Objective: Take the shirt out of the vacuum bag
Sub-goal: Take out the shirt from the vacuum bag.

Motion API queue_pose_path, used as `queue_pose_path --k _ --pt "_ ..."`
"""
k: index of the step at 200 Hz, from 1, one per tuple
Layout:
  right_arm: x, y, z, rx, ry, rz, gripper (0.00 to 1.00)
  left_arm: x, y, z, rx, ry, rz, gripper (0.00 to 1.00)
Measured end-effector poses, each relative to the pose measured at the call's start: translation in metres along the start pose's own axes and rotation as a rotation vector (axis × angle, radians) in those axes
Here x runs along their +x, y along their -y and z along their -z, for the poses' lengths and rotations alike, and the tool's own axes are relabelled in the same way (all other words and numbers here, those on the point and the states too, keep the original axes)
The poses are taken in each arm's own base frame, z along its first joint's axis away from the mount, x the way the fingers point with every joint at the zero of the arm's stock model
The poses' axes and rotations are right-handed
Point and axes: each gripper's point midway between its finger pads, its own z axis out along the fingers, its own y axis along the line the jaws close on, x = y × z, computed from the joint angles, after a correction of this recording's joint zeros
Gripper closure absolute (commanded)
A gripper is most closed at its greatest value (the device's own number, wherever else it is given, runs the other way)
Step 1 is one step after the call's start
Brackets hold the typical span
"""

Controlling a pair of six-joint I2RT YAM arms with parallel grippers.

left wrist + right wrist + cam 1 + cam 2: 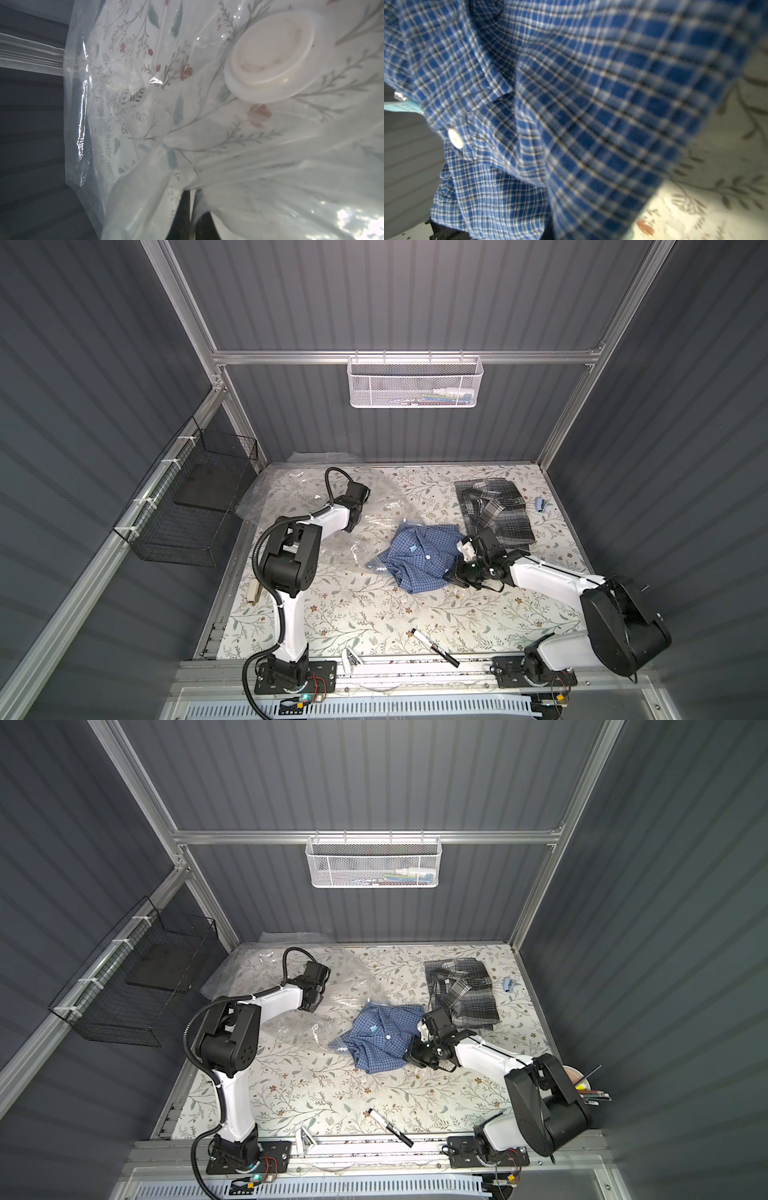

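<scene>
Film still covers the shirt's corner, so my left gripper eases outward toward the bag's far edge [329,457], which lies beyond it, next, then releases the bunched fold.
The vacuum bag [286,489] is a large sheet of clear plastic spread over the back left of the floral table in both top views. Its round white valve cap [270,56] shows in the left wrist view. My left gripper [354,526] is shut on a bunched fold of that bag, pinched between its black fingertips [185,199]. The shirt [419,556], blue checked with white buttons, lies crumpled mid-table. Its left corner sits under clear film and the rest lies bare. My right gripper [452,574] is shut on the shirt's right edge; the cloth [571,104] hides its fingers.
A grey plaid shirt [494,510] lies at the back right, with a small blue object [540,503] beside it. A black marker [436,647] and a white clip [351,655] lie near the front edge. A black wire basket [187,510] hangs on the left wall.
</scene>
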Motion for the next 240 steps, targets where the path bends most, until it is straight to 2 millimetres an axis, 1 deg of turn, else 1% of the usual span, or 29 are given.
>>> queue_pose_path --k 10,16,24,46,58,60,61,63,81,91,104,112,121,135,146,159,172,188,202,225,240 --pt "0.005 0.005 0.002 0.009 -0.001 -0.004 0.95 -0.001 -0.001 -0.001 -0.001 -0.001 0.0 0.9" --pt "0.008 0.007 0.003 0.013 -0.002 -0.006 0.92 -0.004 -0.002 -0.001 -0.003 0.002 0.002 0.91" --pt "0.011 0.01 0.004 0.018 -0.004 -0.009 0.81 -0.007 -0.005 -0.002 -0.005 0.007 0.007 0.9" --pt "0.016 0.015 0.007 0.036 -0.013 -0.016 0.61 -0.015 -0.012 0.0 -0.013 0.02 0.024 0.89" --pt "0.017 0.017 0.01 0.042 -0.013 -0.015 0.61 -0.019 -0.015 0.001 -0.016 0.029 0.032 0.87" --pt "0.017 0.017 0.01 0.043 -0.012 -0.017 0.6 -0.019 -0.016 0.002 -0.017 0.03 0.033 0.87" --pt "0.017 0.017 0.011 0.042 -0.01 -0.018 0.57 -0.02 -0.016 0.002 -0.017 0.03 0.033 0.87" --pt "0.017 0.017 0.011 0.044 -0.01 -0.018 0.55 -0.02 -0.016 0.002 -0.017 0.03 0.034 0.87" --pt "0.012 0.019 0.021 0.041 0.016 -0.025 0.46 -0.022 -0.019 0.003 -0.018 0.033 0.035 0.82" --pt "0.008 0.021 0.029 0.04 0.039 -0.027 0.4 -0.023 -0.02 0.004 -0.018 0.032 0.033 0.73" --pt "-0.001 0.025 0.041 0.035 0.081 -0.043 0.3 -0.024 -0.022 0.005 -0.019 0.031 0.032 0.51" --pt "-0.007 0.027 0.048 0.03 0.11 -0.049 0.27 -0.025 -0.024 0.005 -0.019 0.031 0.032 0.37" --pt "-0.016 0.029 0.056 0.019 0.148 -0.069 0.26 -0.026 -0.026 0.006 -0.016 0.032 0.03 0.26" --pt "-0.029 0.032 0.063 -0.001 0.191 -0.088 0.25 -0.029 -0.027 0.007 -0.005 0.04 0.039 0.17" --pt "-0.038 0.033 0.065 -0.019 0.214 -0.099 0.24 -0.031 -0.028 0.01 0.003 0.044 0.051 0.15" --pt "-0.046 0.032 0.063 -0.042 0.227 -0.103 0.24 -0.031 -0.028 0.016 0.021 0.05 0.056 0.12" --pt "-0.054 0.03 0.056 -0.068 0.226 -0.108 0.25 -0.034 -0.032 0.027 0.04 0.066 0.065 0.09" --pt "-0.062 0.031 0.042 -0.092 0.211 -0.119 0.25 -0.039 -0.042 0.048 0.061 0.104 0.087 0.05" --pt "-0.067 0.035 0.03 -0.102 0.193 -0.133 0.26 -0.046 -0.052 0.074 0.081 0.154 0.111 0.01" --pt "-0.073 0.038 0.014 -0.127 0.172 -0.147 0.28 -0.054 -0.067 0.118 0.112 0.241 0.147 0.01" --pt "-0.08 0.033 0.01 -0.162 0.185 -0.136 0.3 -0.057 -0.068 0.145 0.144 0.289 0.151 0.01"
